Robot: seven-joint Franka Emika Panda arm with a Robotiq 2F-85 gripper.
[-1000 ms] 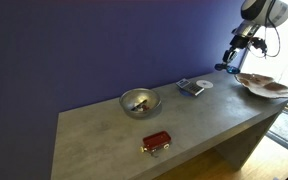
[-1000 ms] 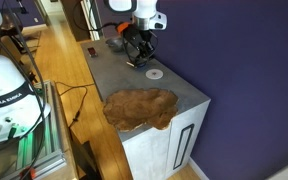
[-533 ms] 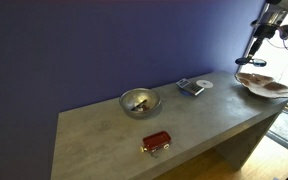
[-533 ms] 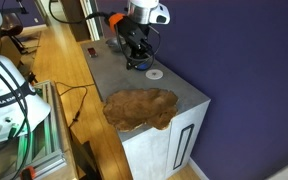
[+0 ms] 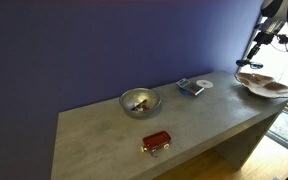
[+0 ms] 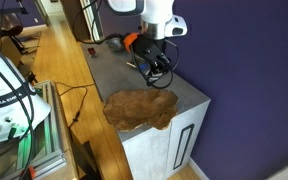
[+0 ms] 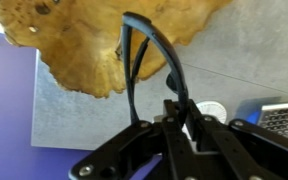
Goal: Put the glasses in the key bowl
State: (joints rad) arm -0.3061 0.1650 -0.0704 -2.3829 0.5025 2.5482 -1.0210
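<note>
I will next move my gripper in over the brownish inside of the key bowl and lower it to release the glasses (image 7: pixel 144 55) there. The bowl's inside is below my gripper, beyond the bowl's near rim.
My gripper (image 5: pixel 252 60) is shut on the glasses (image 7: pixel 144 55), a thin dark folded thing that hangs from between the fingers. It hovers above the near edge of the key bowl (image 5: pixel 265 87), a wide shallow dish with a wavy pale rim and a brownish inside, at the end of the table. In an exterior view the gripper (image 6: pixel 156 76) is just above and behind the key bowl (image 6: pixel 139 108). In the wrist view the glasses hang over the bowl's rim (image 7: pixel 84 60), apart from it.
A round metal bowl (image 5: pixel 140 102) stands mid-table, a small red toy wagon (image 5: pixel 156 142) near the front edge. A flat grey calculator (image 5: pixel 190 88) and a white disc (image 5: pixel 204 84) lie beside the key bowl. The table ends just past the key bowl.
My gripper has carried the glasses away from the grey item and white disc toward the key bowl, and now hovers at its edge.
</note>
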